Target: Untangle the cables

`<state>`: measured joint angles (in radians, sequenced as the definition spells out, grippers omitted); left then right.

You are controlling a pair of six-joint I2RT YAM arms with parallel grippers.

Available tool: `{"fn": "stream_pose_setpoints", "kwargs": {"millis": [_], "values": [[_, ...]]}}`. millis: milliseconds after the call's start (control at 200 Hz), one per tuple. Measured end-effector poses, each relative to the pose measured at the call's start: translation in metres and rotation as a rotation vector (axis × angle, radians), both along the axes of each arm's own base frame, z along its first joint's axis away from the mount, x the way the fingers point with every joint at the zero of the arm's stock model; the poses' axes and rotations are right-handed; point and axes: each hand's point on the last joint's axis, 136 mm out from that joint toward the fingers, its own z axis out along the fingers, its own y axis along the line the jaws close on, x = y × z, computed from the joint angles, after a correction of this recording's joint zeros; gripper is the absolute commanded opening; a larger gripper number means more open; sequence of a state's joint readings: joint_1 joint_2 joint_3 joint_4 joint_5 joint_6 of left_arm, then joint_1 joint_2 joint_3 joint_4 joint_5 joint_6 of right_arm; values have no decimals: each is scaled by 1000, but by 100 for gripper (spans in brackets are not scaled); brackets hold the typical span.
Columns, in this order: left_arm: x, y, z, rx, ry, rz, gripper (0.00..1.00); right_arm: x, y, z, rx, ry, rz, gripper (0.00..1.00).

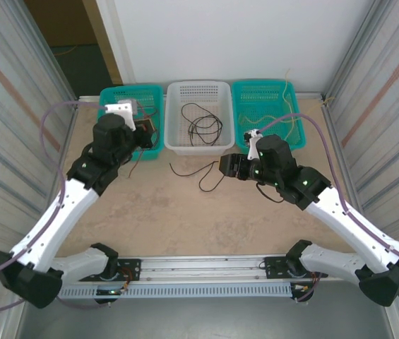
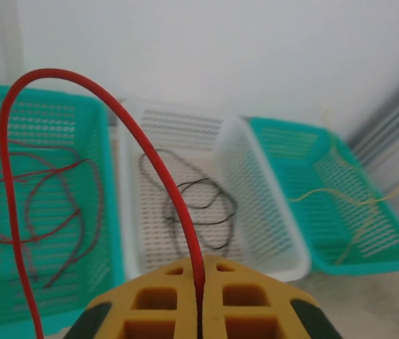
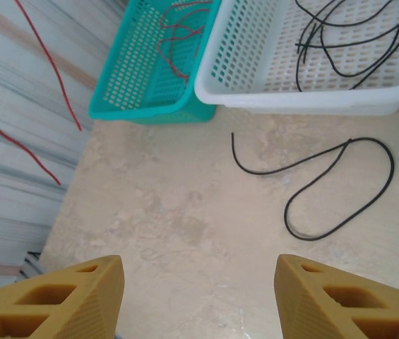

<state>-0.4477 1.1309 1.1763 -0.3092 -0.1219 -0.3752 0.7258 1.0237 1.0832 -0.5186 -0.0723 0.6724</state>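
The red cables in the teal basket [image 1: 150, 116] [image 2: 47, 198] are outward of my left gripper, so next it should move outward over them and let go of the red cable among its matches.
My left gripper [image 2: 199, 274] is shut on a red cable [image 2: 158, 176], which arcs up out of the jaws and drops away to the left. In the top view the left gripper [image 1: 145, 134] hovers at the near right corner of the left teal basket [image 1: 114, 95]. A single black cable [image 3: 391, 168] lies in a loose loop on the table [image 1: 185, 212], just in front of the white basket [image 3: 312, 102]. My right gripper [image 3: 199, 282] stands open above the bare table, with nothing between its fingers; the black cable [image 1: 206, 175] lies just left of the right gripper [image 1: 226, 167].
Three baskets line the far edge. The left teal basket [image 2: 100, 141] holds red cables [image 2: 51, 212]. The white basket [image 1: 199, 92] holds black cables [image 1: 203, 126]. The right teal basket [image 1: 245, 92] holds yellow cables [image 1: 284, 120]. Corrugated metal walls close both sides.
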Motion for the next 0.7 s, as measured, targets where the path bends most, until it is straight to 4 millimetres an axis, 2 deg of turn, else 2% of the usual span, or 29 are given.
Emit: {"fn": "stream_pose_setpoints", "kwargs": {"millis": [265,416,571,626,666,701], "values": [[77,40,-53,151,141,91,0,-1,-2,-4,-16,13,-4,56],[116,56,-65,185,168,121,0,-2,-1,-5,-19,11,-4,55],[148,54,-68,231,159,120,0,-2,-2,-6,-27,14,-6,55],[158,54,-70,251,155,126,19,-2,-2,-7,-30,15,-7,55],[166,55,-73,268,157,135,41,-2,-1,-9,-34,19,-6,55],[173,55,-76,282,157,141,54,-2,0,-10,-38,23,-6,55]]}}
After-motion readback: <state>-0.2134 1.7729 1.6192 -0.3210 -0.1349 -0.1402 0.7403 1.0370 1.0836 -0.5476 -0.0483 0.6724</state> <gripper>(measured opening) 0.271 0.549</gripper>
